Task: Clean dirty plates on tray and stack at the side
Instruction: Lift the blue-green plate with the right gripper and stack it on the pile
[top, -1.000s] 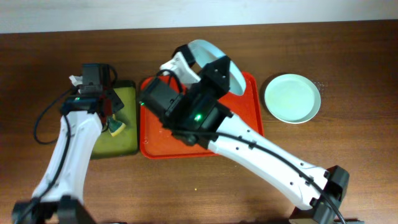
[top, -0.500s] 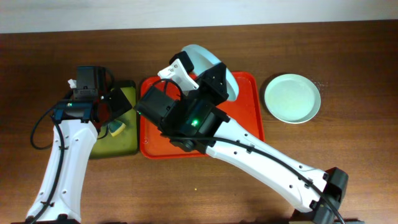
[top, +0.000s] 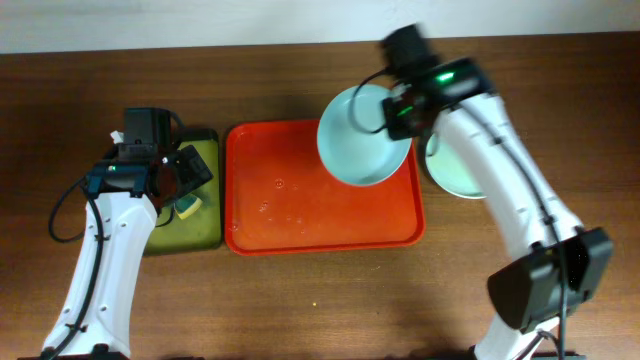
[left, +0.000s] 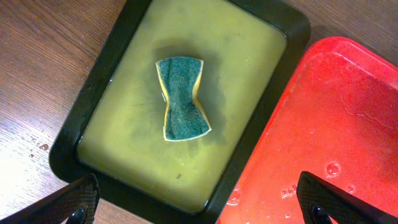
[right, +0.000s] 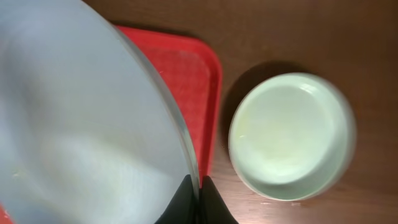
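Note:
I will next take the pale blue-white plate in my right gripper past the tray's edge, down onto the mint green plate (top: 457, 168) (right: 291, 136), as the side stack stands there.
My right gripper (top: 401, 116) (right: 198, 200) is shut on the rim of a pale blue-white plate (top: 360, 136) (right: 87, 124), holding it tilted above the red tray's (top: 320, 205) (right: 202, 74) far right corner. A pale mint green plate (top: 462, 176) (right: 289, 134) lies on the table right of the tray, partly hidden by my right arm in the overhead view. The white plate is in view. The tray holds only water drops (left: 336, 169). My left gripper (top: 186, 172) (left: 202, 208) is open and empty above the olive-green tray.
A black-rimmed olive-green tray (top: 205, 230) (left: 124, 143) stands left of the red tray. A green and yellow sponge (top: 187, 207) (left: 182, 98) lies in it. Brown table surface surrounds both trays.
My right arm has swung from over the tray's left part to the right, carrying the pale plate toward the mint plate. The left arm pulled back slightly, then held still.

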